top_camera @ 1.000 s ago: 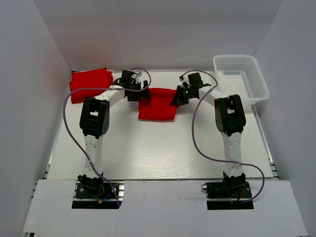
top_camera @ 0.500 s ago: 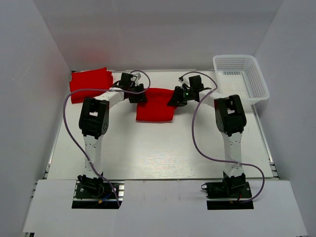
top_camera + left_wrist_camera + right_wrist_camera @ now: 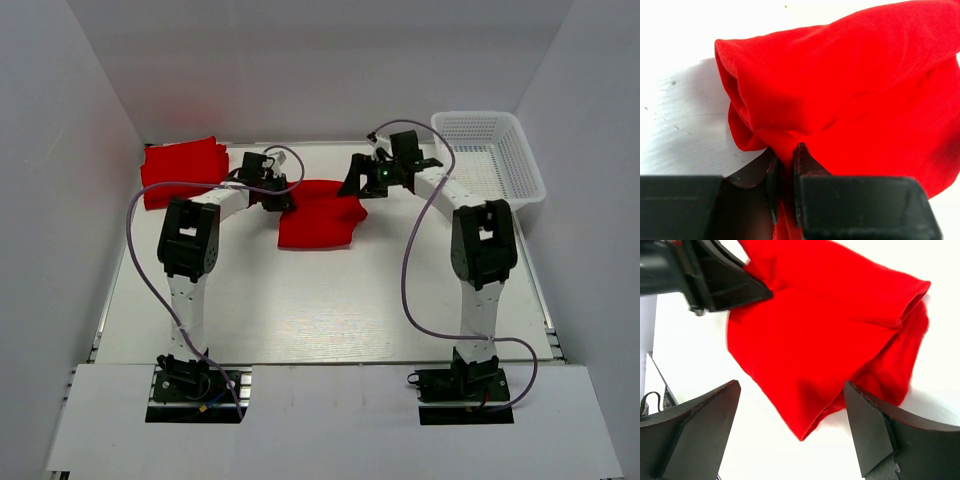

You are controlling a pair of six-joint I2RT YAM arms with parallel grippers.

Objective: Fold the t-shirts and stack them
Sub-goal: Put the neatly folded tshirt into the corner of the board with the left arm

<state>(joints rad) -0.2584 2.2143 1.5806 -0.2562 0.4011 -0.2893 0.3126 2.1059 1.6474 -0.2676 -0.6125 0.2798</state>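
Note:
The red t-shirt is already folded, so my left gripper will carry it to the left in the top view and release it onto the stack (image 3: 183,165).
A folded red t-shirt (image 3: 318,218) lies at the table's back centre. My left gripper (image 3: 283,199) sits at its left edge, shut on a pinch of red cloth (image 3: 840,90) between its fingers (image 3: 801,152). My right gripper (image 3: 356,184) hovers open just above and behind the shirt's right edge, holding nothing; the red t-shirt (image 3: 830,325) lies on the table below its wide-spread fingers (image 3: 867,425). The left gripper (image 3: 720,282) shows at the top left of the right wrist view. A stack of folded red t-shirts (image 3: 182,170) rests at the back left.
A white mesh basket (image 3: 488,160) stands at the back right corner. The white table (image 3: 300,300) stretches bare toward the arm bases. White walls close in on the left, back and right.
The left gripper has shut on the shirt's left edge. The right gripper has opened, let go of the right edge and pulled up and back; the shirt shifted slightly.

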